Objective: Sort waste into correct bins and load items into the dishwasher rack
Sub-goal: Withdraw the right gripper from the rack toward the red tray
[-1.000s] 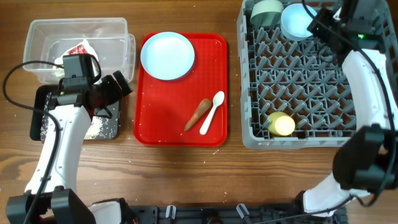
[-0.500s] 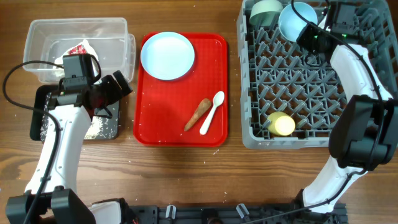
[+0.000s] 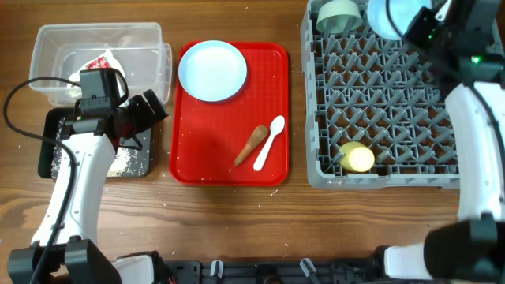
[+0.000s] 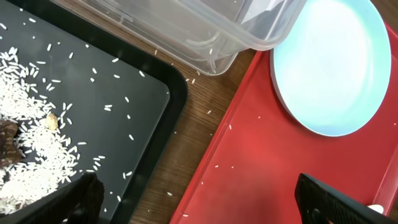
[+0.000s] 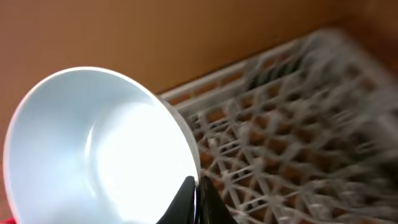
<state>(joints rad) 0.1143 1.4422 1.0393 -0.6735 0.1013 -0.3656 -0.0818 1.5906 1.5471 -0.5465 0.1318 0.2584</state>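
Note:
The robot's right gripper should next turn and swing to the left in the overhead view, then lower the light-blue bowl next to the pale-green bowl, where the rack's wires are empty.
My right gripper (image 3: 417, 28) (image 5: 197, 186) is shut on the rim of the small light-blue bowl (image 3: 387, 14) (image 5: 93, 155), which is tilted at the far edge of the grey dishwasher rack (image 3: 379, 102). The pale-green bowl (image 3: 338, 14) and the yellow cup (image 3: 357, 156) sit in the rack. On the red tray (image 3: 197, 150) lie the light-blue plate (image 3: 212, 71) (image 4: 329, 68), the white spoon (image 3: 270, 142) and the brown carrot stick (image 3: 251, 145). My left gripper (image 3: 155, 108) (image 4: 199, 208) hangs open between the black tray (image 3: 55, 162) (image 4: 124, 106) and the red tray, holding nothing.
The clear tub (image 3: 55, 47) (image 4: 205, 31) holds the red-and-white wrapper (image 3: 99, 63). Rice grains (image 3: 122, 162) (image 4: 31, 162) and a brown lump (image 4: 9, 143) lie in the black tray. Stray grains dot the red tray and the wooden table.
My right gripper has closed on the small blue bowl's rim and tipped it up toward the rack's far edge. The left arm has not moved.

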